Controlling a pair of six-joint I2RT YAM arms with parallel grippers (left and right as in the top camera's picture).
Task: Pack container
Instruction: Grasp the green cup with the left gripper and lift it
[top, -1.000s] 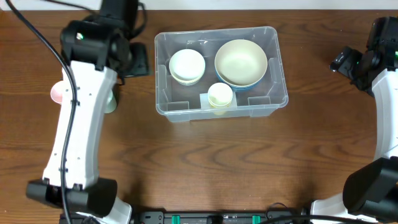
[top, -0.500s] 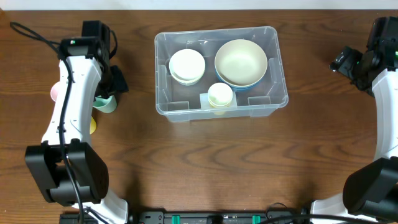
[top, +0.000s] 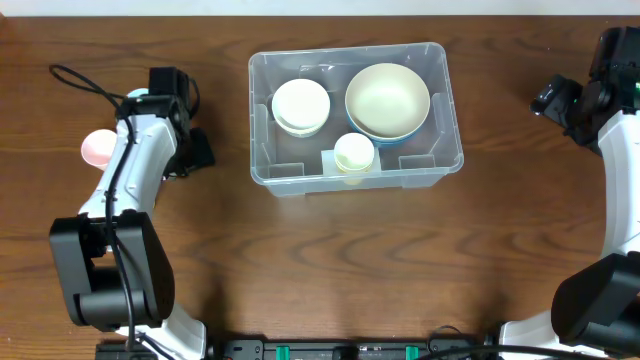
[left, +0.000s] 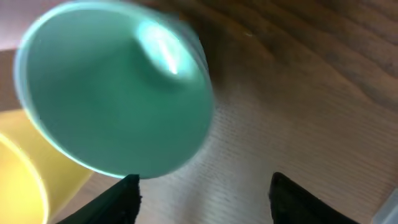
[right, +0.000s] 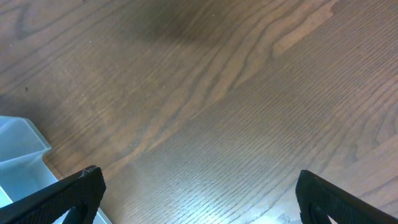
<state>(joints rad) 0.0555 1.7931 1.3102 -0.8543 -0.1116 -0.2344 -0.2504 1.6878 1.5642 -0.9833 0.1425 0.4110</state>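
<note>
I will move my left gripper outward and down onto the teal cup's container-side (left: 208, 93) next, because there is bare wood there and the yellow cup crowds another side.
The clear plastic container (top: 440, 165) stands at the table's middle back. It holds a white bowl (top: 301, 105), a large cream bowl (top: 388, 100) on a blue one, and a small cream cup (top: 354, 153). My left gripper (top: 160, 115) is at the left of the table, open and empty (left: 202, 208). It hovers close over a teal cup (left: 115, 99) with a yellow cup (left: 25, 180) beside it. My right gripper (top: 560, 100) is open and empty (right: 199, 199) over bare wood at the far right. A container corner (right: 18, 155) shows at its left.
A pink cup (top: 98, 147) sits at the left edge beside the left arm, whose black cable (top: 85, 75) loops behind it. The teal and yellow cups are mostly hidden under the left arm in the overhead view.
My left arm has dropped and swung left, from beside the container down over the cups at the left. The teal and yellow cups are now covered by it. The right arm has not moved.
</note>
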